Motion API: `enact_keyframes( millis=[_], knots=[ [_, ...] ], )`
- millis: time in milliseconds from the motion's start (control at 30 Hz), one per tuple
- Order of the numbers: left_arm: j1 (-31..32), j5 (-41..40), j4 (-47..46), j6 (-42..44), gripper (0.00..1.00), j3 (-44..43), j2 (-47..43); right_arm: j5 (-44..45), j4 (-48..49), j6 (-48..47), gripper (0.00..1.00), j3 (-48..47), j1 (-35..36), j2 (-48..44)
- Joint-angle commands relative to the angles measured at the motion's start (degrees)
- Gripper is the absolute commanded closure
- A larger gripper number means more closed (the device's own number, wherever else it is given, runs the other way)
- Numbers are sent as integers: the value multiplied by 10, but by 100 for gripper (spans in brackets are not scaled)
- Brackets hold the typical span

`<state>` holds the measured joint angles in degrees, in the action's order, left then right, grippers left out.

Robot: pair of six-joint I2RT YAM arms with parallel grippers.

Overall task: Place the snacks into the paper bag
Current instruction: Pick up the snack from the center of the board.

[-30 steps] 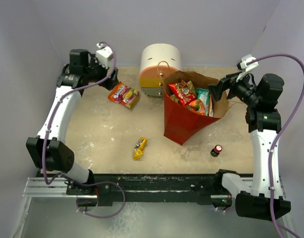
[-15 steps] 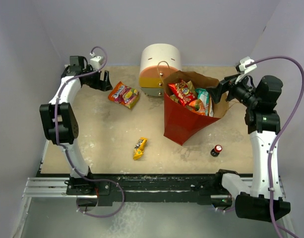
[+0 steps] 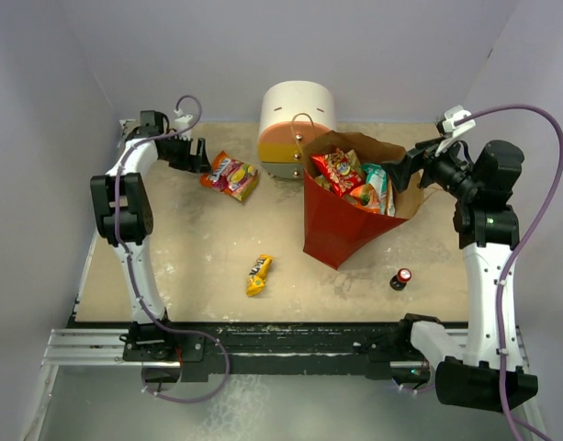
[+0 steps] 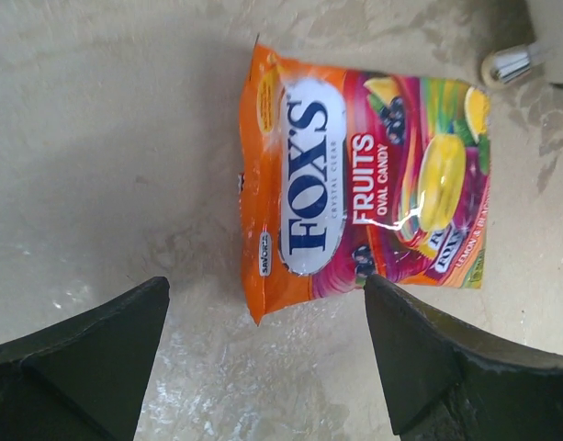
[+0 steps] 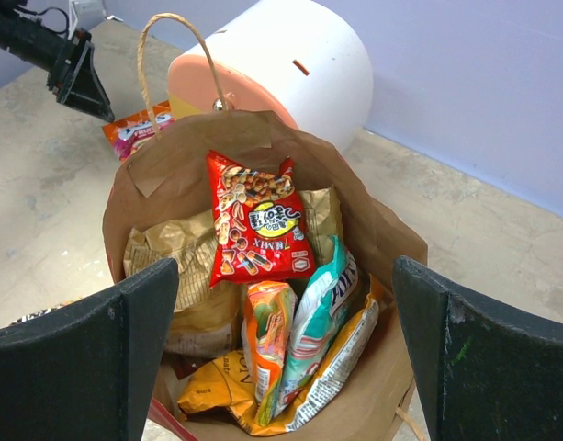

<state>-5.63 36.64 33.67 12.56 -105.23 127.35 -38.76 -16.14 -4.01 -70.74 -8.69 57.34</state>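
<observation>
The candy packet's orange corner (image 3: 206, 179) (image 4: 264, 301) is for my left gripper to close on, so that gripper should go down toward the packet first.
The paper bag (image 3: 341, 230) stands right of centre, brown inside with red sides, and holds several snack packets (image 3: 339, 171); in the right wrist view they are a red mix packet (image 5: 258, 225), a teal bag (image 5: 322, 308) and orange and tan bags. An orange Fox's fruit candy packet (image 3: 230, 175) lies flat at the back left, large in the left wrist view (image 4: 354, 188). A yellow bar (image 3: 258, 274) lies mid-table. My left gripper (image 3: 197, 152) is open just left of the candy packet. My right gripper (image 3: 402, 172) is open and empty at the bag's right rim.
A round white-orange-yellow drawer unit (image 3: 295, 119) stands behind the bag, also in the right wrist view (image 5: 290, 64). A small red-and-white capped bottle (image 3: 402, 277) stands right of the bag. Lavender walls enclose the table on three sides.
My left arm has swung back and down toward the candy packet, with the gripper now low beside it. The right arm and the bag have barely moved.
</observation>
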Motion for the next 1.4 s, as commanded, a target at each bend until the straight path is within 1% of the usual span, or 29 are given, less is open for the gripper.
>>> enact_keyframes(
  millis=[0,133,267,500,733,900,1200,1267,1300,1333,1367],
  knots=[
    [-8,32,18,0,10,-27,17,-15,25,-5,1,2,-3,-7],
    [-9,47,35,2,12,-35,38,-15,24,-5,1,4,-3,-8],
    [-9,72,57,1,16,-50,62,-15,23,-5,1,3,-3,-9],
    [-8,95,70,-4,27,-45,79,-16,23,-5,1,2,-4,-7],
    [-7,119,52,-25,38,-12,85,-20,28,-3,1,2,-4,-2],
    [-6,132,32,-38,44,3,87,-20,29,-3,1,5,-4,-3],
    [5,125,-15,-68,62,16,82,-16,28,-3,1,7,-6,-6],
    [5,125,-22,-72,68,17,78,-16,28,-3,1,8,-9,-6],
    [5,126,-23,-72,72,15,75,-16,28,-2,1,7,-10,-7],
    [5,129,-24,-71,79,13,71,-16,28,-2,1,7,-11,-7],
    [5,134,-20,-66,87,11,66,-16,29,-1,1,7,-11,-7]
  ],
)
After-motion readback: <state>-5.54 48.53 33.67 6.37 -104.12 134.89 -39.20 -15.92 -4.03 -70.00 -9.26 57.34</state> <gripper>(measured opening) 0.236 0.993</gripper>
